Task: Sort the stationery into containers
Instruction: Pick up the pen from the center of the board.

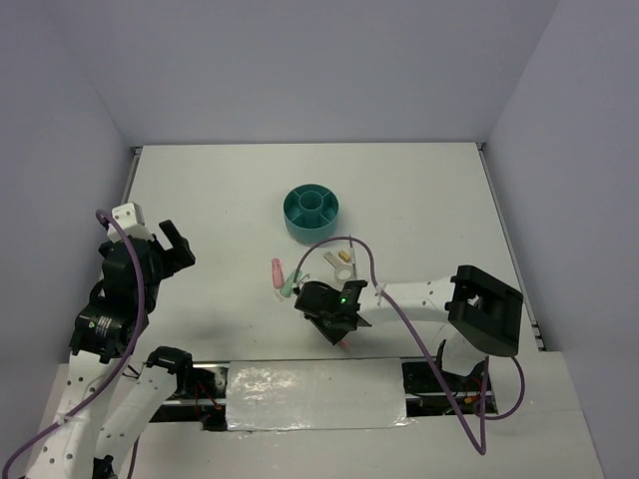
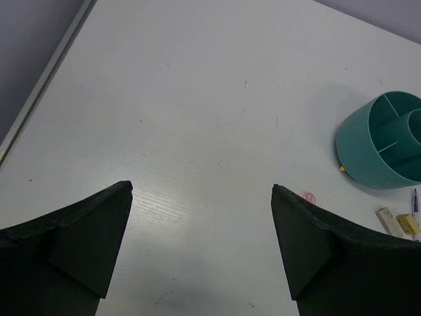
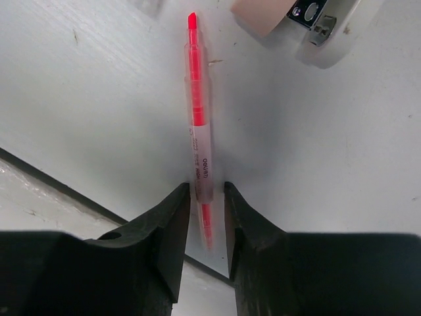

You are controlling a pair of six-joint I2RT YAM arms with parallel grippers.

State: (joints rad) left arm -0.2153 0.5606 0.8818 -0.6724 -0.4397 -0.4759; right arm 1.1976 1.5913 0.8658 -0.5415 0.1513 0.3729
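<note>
I need to move my left gripper to the right in the top view next and down onto the small clear cap, because the tip of the pink pen is bare.
The thin pink pen (image 3: 197, 125) lies between my right gripper's (image 3: 206, 197) fingers, which are closed on its lower barrel just above the table. In the top view this gripper (image 1: 334, 311) sits in front of the teal organiser (image 1: 312, 213), and the pen's end (image 1: 344, 344) pokes out below it. A pink capsule (image 1: 277, 269) and a pale-green capsule (image 1: 289, 285) lie left of it. The pink-white clip (image 1: 333, 260) and a yellowish piece (image 1: 346, 255) lie behind it. My left gripper (image 1: 176, 249) is open and empty at the far left. The organiser also shows in the left wrist view (image 2: 381, 141).
The right arm's purple cable (image 1: 364, 261) loops over the small items. A taped strip (image 1: 315, 394) lies along the table's near edge. In the right wrist view, the clip (image 3: 289, 13) lies beyond the pen tip. The table edge (image 3: 59, 187) runs close below.
</note>
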